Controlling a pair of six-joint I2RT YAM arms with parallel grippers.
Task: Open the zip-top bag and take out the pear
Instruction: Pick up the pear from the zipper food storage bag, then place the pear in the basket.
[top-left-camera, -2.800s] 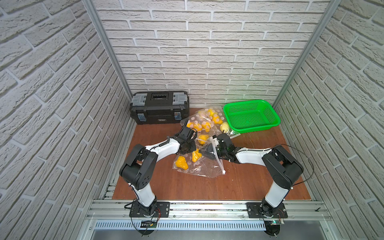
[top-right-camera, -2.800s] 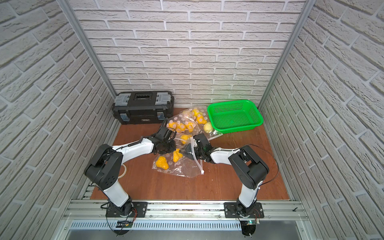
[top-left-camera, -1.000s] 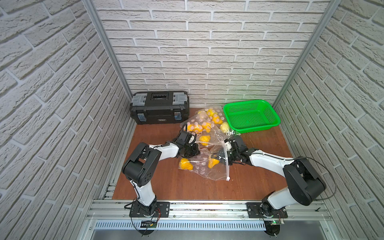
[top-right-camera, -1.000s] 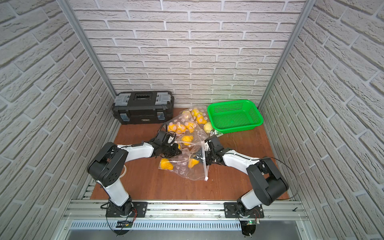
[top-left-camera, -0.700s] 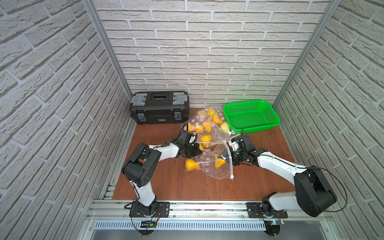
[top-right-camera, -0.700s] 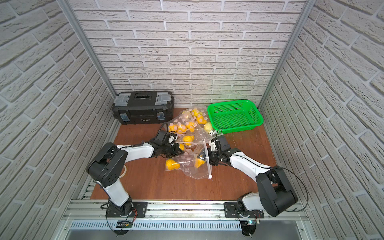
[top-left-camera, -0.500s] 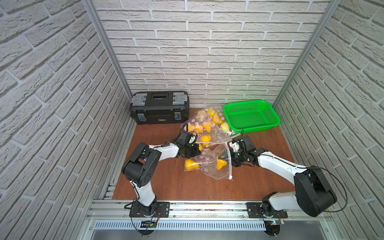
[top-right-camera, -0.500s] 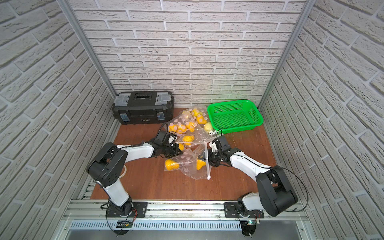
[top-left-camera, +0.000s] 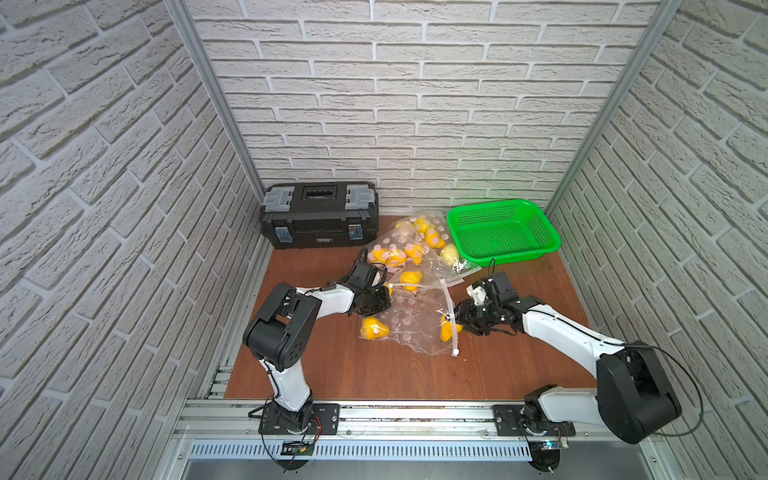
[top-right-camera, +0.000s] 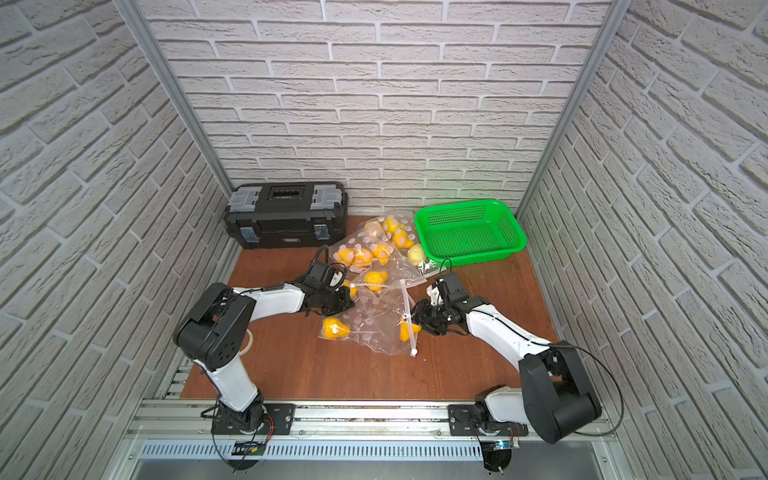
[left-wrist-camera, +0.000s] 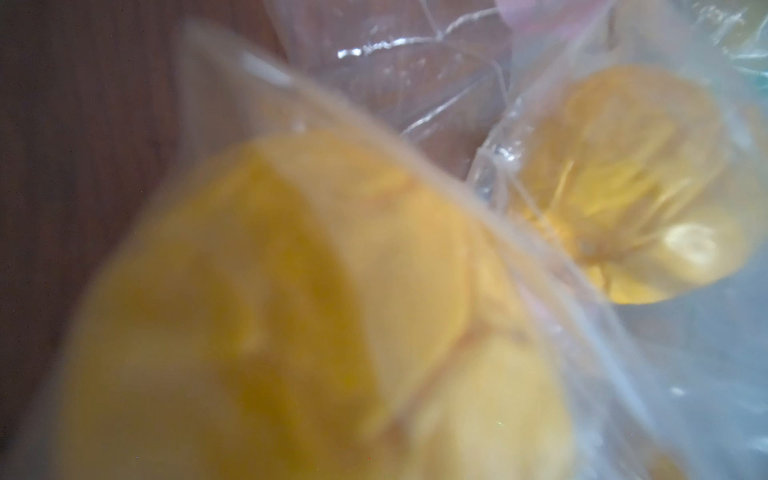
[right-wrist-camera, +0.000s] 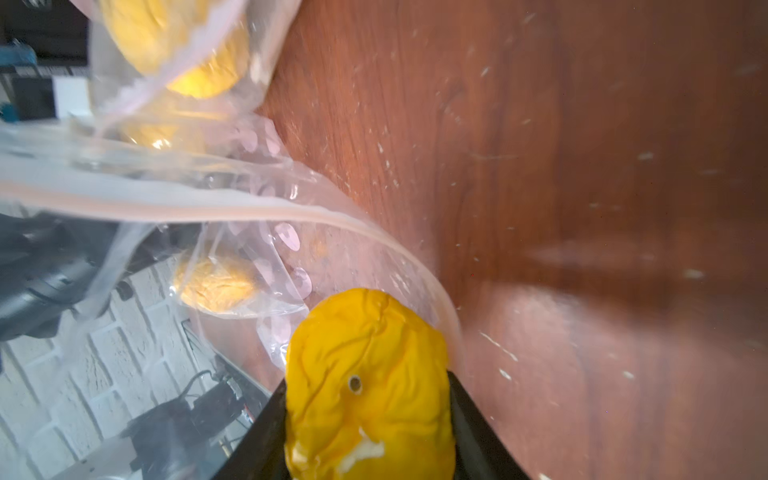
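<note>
The pear is held by my right gripper, so my left gripper will next move slightly away from the bag's zip and release the bag's closed end (top-left-camera: 388, 313) on the table.
A clear zip-top bag (top-left-camera: 409, 320) with pink dots lies mid-table in both top views, its white zip strip (top-right-camera: 409, 320) on the right side. My right gripper (right-wrist-camera: 368, 395) is shut on a yellow pear (right-wrist-camera: 365, 374) at the bag's open mouth, with the zip rim curving behind it. In a top view that pear (top-left-camera: 446, 330) sits at the right gripper (top-left-camera: 459, 322). Another pear (top-left-camera: 374, 328) lies inside near the left end. My left gripper (top-left-camera: 380, 301) is shut on the bag's left edge. The left wrist view shows only blurred pear (left-wrist-camera: 291, 311) through plastic.
A black toolbox (top-left-camera: 319, 214) stands at the back left and a green basket (top-left-camera: 503, 237) at the back right. More dotted bags of yellow fruit (top-left-camera: 409, 249) are heaped between them, just behind the left gripper. Brick walls close in both sides.
Since the earliest frames the right arm has swung out to the right, drawing the bag's mouth and a pear along. Over the last half second the pear has come right to the bag's mouth, as the bag slid left. The left gripper moved a little to the left.
</note>
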